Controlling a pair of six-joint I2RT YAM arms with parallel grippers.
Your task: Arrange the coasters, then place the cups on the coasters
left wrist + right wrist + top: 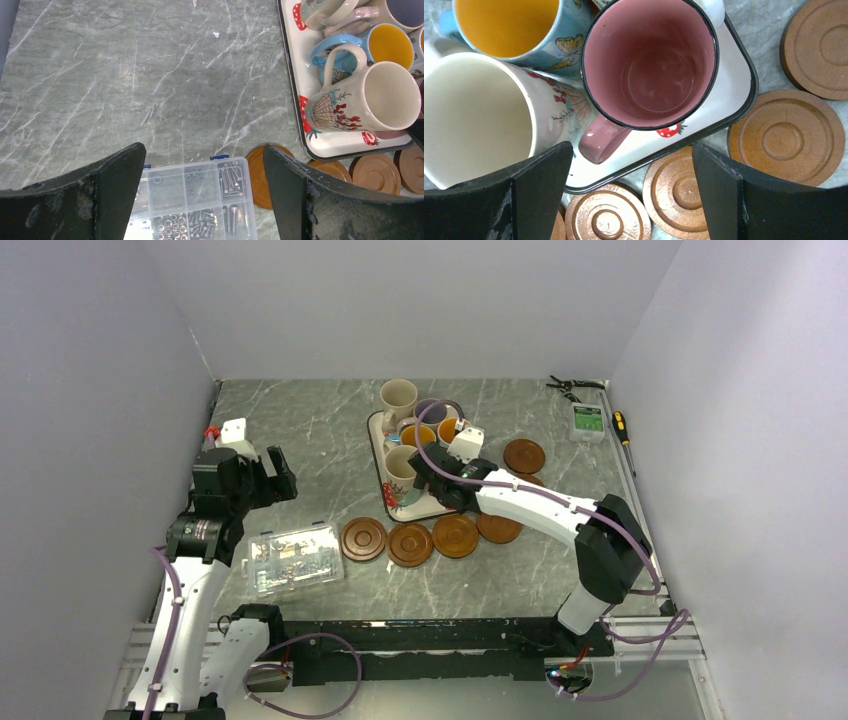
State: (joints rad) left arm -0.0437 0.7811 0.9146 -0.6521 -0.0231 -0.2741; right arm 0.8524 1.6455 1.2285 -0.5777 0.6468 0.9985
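The pink cup's handle slants between my fingers, so I should move my right gripper to the right in the top view, turn it and lower it onto that handle.
Several cups stand crowded on the white strawberry-print tray. My right gripper hangs open just above the pink cup, with its handle between the fingers and untouched. Beside it are a cream cup and an orange-inside cup. Brown coasters lie on the table along the tray's near edge, in a row, with two further right. My left gripper is open and empty, away at the left.
A clear plastic box of screws lies below my left gripper, just left of the coaster row. Tools and a small green-labelled box sit at the far right corner. Grey walls close in the table on three sides.
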